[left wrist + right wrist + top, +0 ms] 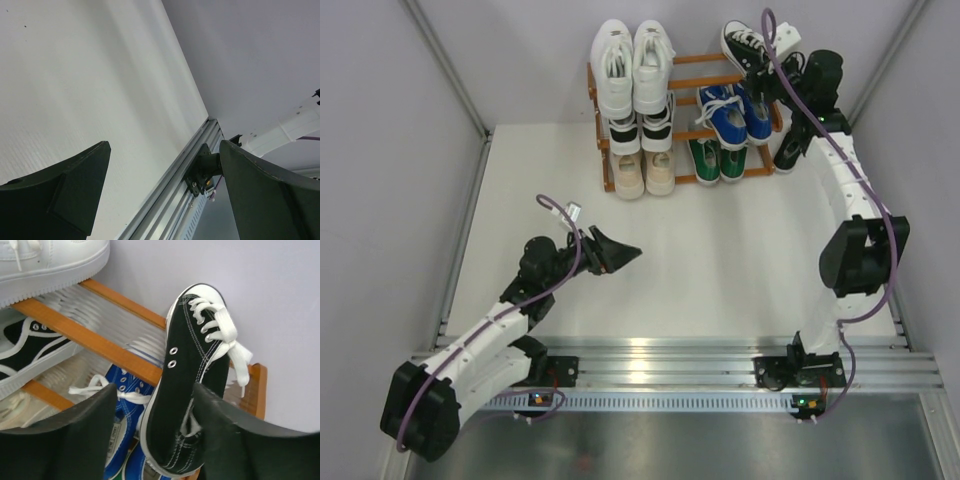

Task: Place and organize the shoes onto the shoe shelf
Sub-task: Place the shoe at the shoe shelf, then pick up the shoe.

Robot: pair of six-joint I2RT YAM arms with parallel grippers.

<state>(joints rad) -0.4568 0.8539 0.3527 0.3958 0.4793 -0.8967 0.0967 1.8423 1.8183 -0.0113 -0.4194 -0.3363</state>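
Observation:
The robot will next back its right gripper away from the shelved shoe and the shelf, then lower it onto the other black shoe's ankle collar (788,151).
The shoe shelf (692,60) stands at the back of the table. White shoes (633,65) sit on its top tier at left, a black pair (640,130) and blue shoes (735,115) in the middle, beige (645,172) and green (717,160) at the bottom. A black shoe (190,370) with white laces lies tilted on its side on the top tier at right. My right gripper (155,387) is open around its heel: the right finger (240,440) is at the shoe's opening, the left finger (75,440) stands apart from it. Open and empty, my left gripper (625,252) hangs over the table.
Another black shoe (790,150) stands on the table right of the shelf, partly behind the right arm. Grey walls close in behind and beside the shelf. A metal rail (170,190) runs along the table's near edge.

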